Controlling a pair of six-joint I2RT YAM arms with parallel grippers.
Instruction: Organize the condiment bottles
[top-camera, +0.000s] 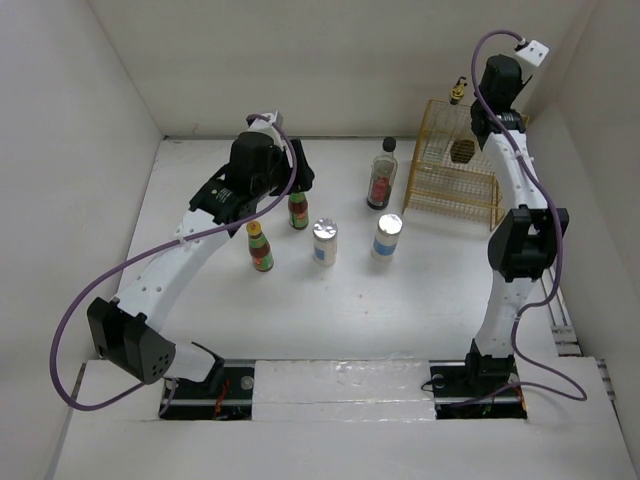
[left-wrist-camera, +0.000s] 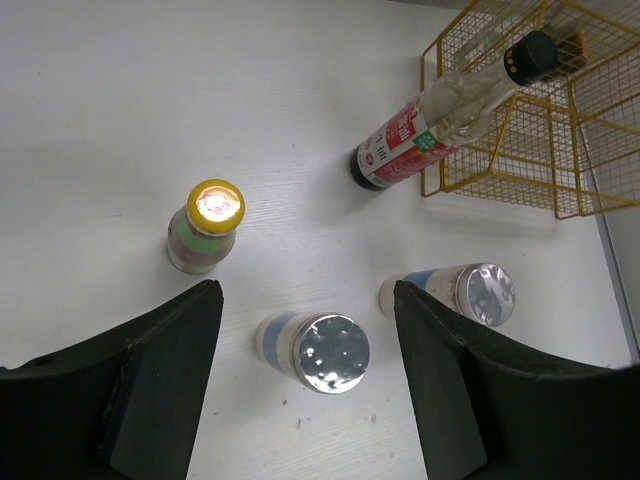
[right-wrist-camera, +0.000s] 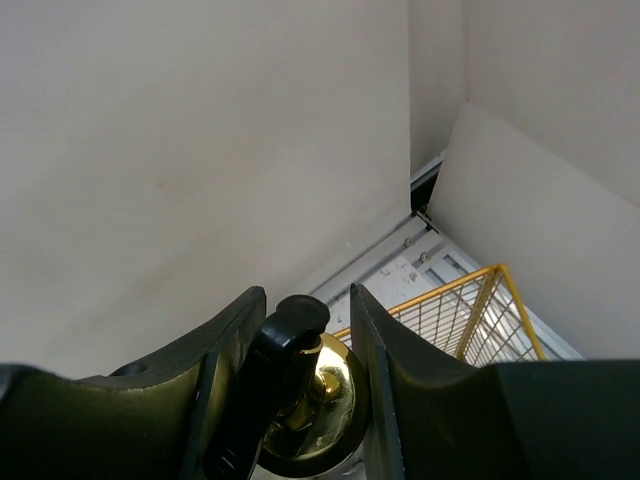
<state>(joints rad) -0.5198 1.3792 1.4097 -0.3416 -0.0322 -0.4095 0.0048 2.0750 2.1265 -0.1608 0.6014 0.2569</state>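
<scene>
I will next lower my right gripper and shift it slightly toward the gold-topped bottle that is already in the yellow wire rack (top-camera: 458, 172).
Two red-labelled sauce bottles (top-camera: 298, 210) (top-camera: 261, 247) with yellow-green caps stand left of centre. Two silver-lidded shakers (top-camera: 325, 242) (top-camera: 387, 236) stand in the middle, and a black-capped clear bottle (top-camera: 382, 175) stands behind them. My left gripper (top-camera: 300, 168) hangs open above the nearer-back sauce bottle, holding nothing. In the left wrist view one shaker (left-wrist-camera: 320, 348) lies between the open fingers of the left gripper (left-wrist-camera: 305, 300), far below them. My right gripper (right-wrist-camera: 305, 295) is shut on a gold-topped, black-capped bottle (right-wrist-camera: 310, 400), its base down in the yellow wire rack (top-camera: 455, 165).
The rack stands at the back right against the wall, its wire edge visible in the right wrist view (right-wrist-camera: 480, 300). White walls enclose the table on three sides. The clear bottle (left-wrist-camera: 440, 120) stands just beside the rack's (left-wrist-camera: 540, 120) left edge.
</scene>
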